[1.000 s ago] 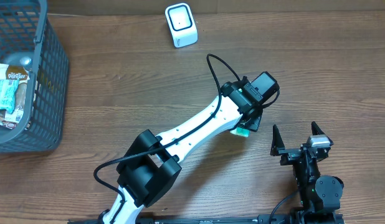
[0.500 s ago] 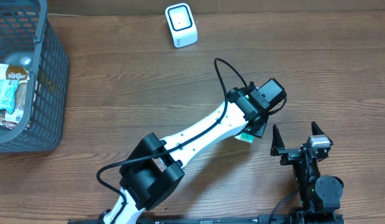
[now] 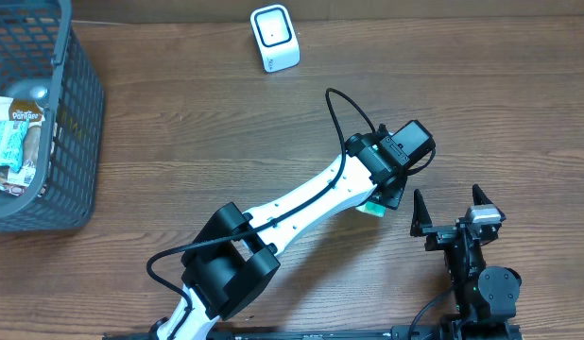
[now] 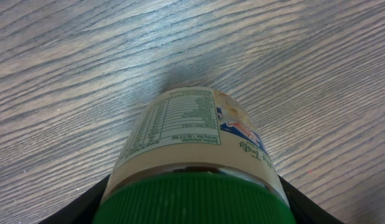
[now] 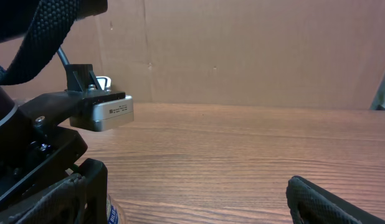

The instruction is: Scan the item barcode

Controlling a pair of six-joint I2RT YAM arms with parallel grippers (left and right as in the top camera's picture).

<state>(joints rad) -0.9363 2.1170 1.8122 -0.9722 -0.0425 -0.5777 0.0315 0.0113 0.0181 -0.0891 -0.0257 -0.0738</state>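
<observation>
My left gripper holds the jar and will lower it to the table beneath next, then let go of it.
The item is a pale jar (image 4: 192,134) with a green ribbed lid (image 4: 199,199) and a printed nutrition label. My left gripper (image 4: 192,214) is shut on it just below the lid, a black finger on each side, and the jar's base points down at the wooden table. In the overhead view the left gripper (image 3: 385,189) hides nearly all of the jar; only a green sliver (image 3: 370,207) shows. The white barcode scanner (image 3: 274,38) stands at the far edge. My right gripper (image 3: 453,219) stands open and empty just right of the jar (image 5: 113,214).
A grey mesh basket (image 3: 70,142) holding several packaged goods sits at the left edge. The left arm's white links (image 3: 301,203) stretch diagonally across the table's middle. The left wrist camera (image 5: 108,112) hangs close to the right gripper's left finger (image 5: 86,186).
The left gripper carried the jar a little to the right, closer to the right gripper, then stopped. The right arm has not moved.
</observation>
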